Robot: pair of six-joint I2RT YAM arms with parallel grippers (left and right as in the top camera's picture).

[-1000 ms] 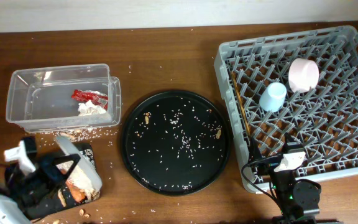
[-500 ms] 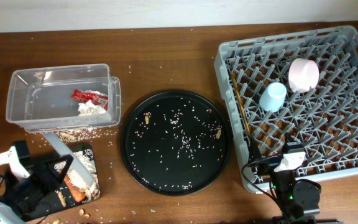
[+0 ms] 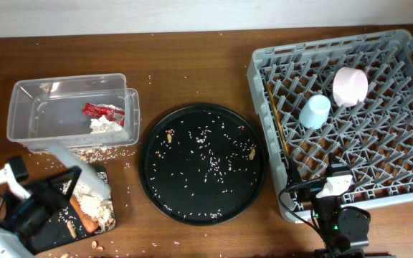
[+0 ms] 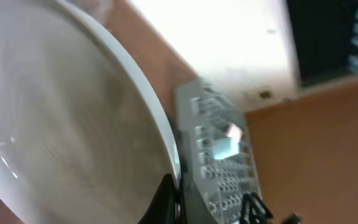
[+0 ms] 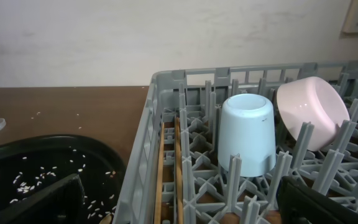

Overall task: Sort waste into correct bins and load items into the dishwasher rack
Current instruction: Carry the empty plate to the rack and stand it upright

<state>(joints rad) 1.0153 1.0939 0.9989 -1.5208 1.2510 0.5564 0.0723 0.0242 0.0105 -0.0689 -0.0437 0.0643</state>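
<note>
Empty dishwasher rack wires beside the blue cup stand right of my left gripper in the overhead view, so I will carry the plate (image 3: 72,166) over the rack and release it there.
My left gripper (image 3: 54,192) is shut on the round grey-white plate (image 3: 72,166), holding it steeply tilted over the shallow black bin (image 3: 47,233). In the left wrist view the plate (image 4: 61,118) fills the left side. The bin holds a carrot piece (image 3: 86,221), peanuts (image 3: 70,230) and a heap of rice (image 3: 93,199). The clear tub (image 3: 31,97) holds the red wrapper (image 3: 103,110) and the white tissue (image 3: 106,125). The dishwasher rack (image 3: 400,154) holds the blue cup (image 3: 315,111), the pink bowl (image 3: 350,85) and the chopsticks (image 3: 277,132). My right gripper (image 3: 333,188) is open and empty at the rack's front edge.
The large round black tray (image 3: 156,183) lies at the centre with scattered rice and a few peanuts (image 3: 251,152). Loose rice lies on the table in front of the clear tub. The right wrist view shows the cup (image 5: 247,134), the bowl (image 5: 309,112) and the chopsticks (image 5: 169,168).
My left gripper has kept the plate steeply tilted, shifting it back and left. More rice lies in the black bin. The right arm has not moved.
</note>
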